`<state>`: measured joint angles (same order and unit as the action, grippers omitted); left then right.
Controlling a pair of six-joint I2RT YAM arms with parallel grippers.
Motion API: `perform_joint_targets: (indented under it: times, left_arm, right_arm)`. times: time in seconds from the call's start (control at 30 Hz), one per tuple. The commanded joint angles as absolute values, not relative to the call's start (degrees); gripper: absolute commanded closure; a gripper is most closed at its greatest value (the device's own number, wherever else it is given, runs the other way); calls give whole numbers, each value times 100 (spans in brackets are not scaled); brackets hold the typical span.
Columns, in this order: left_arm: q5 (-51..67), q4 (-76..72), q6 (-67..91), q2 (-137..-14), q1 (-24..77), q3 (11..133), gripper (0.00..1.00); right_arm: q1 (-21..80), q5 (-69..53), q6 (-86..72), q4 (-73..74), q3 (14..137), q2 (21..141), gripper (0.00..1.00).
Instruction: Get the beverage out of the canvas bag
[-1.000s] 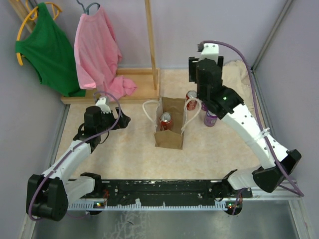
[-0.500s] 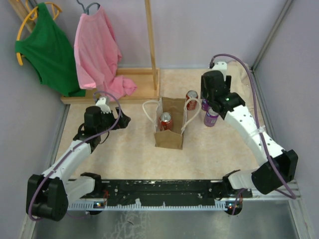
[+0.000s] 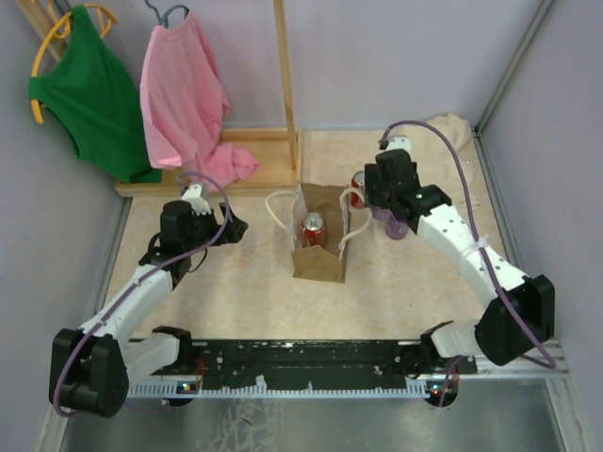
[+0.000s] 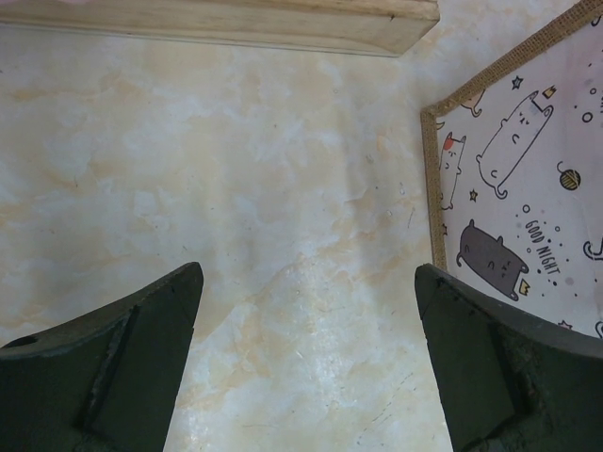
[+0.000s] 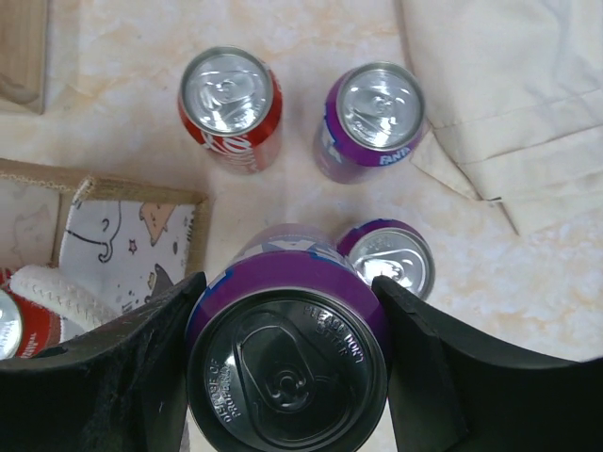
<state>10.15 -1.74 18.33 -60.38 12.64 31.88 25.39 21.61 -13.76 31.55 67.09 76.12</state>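
The free gap on the bare tabletop next to the bag is below my right gripper. My right gripper should lower its purple can there next and let go of it.
The tan canvas bag [image 3: 318, 247] with white loop handles stands mid-table, a red can [image 3: 313, 229] upright inside it. My right gripper [image 3: 381, 191] is just right of the bag's back corner, shut on a purple can [image 5: 287, 363] held upright above the table. The right wrist view shows the bag's corner [image 5: 132, 231] with its cat-print outer side, a white handle [image 5: 52, 290] and the red can's rim [image 5: 6, 325]. My left gripper [image 3: 230, 226] is open and empty over bare table left of the bag; the bag's printed outer side [image 4: 528, 188] shows at its right.
A red can [image 5: 231, 104] and two purple cans [image 5: 377, 118] [image 5: 388, 259] stand on the table right of the bag. A cream cloth [image 3: 452, 127] lies at the back right. A wooden rack base [image 3: 236, 160] with green and pink shirts stands at the back left.
My right arm has come down and towards the bag's right side with the purple can in its grip. The left arm has not moved.
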Motion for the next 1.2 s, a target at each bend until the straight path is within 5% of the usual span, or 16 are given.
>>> perform_joint_targets:
  times: [0.0,1.03,1.17]
  left_arm:
    - [1104,-339,1914,-6056,1323,3197,0]
    - [1012,-240,1837,-6170,1363,3300,0]
    - [1004,-234,1829,-6140,1362,3283,0]
  right_arm:
    - [2657,1824,-1381,2313,6873,7697,100]
    - [2742,1946,-1562,1403,6208,9213,100]
    - [2742,1904,-1595,1372,6196,9292,90]
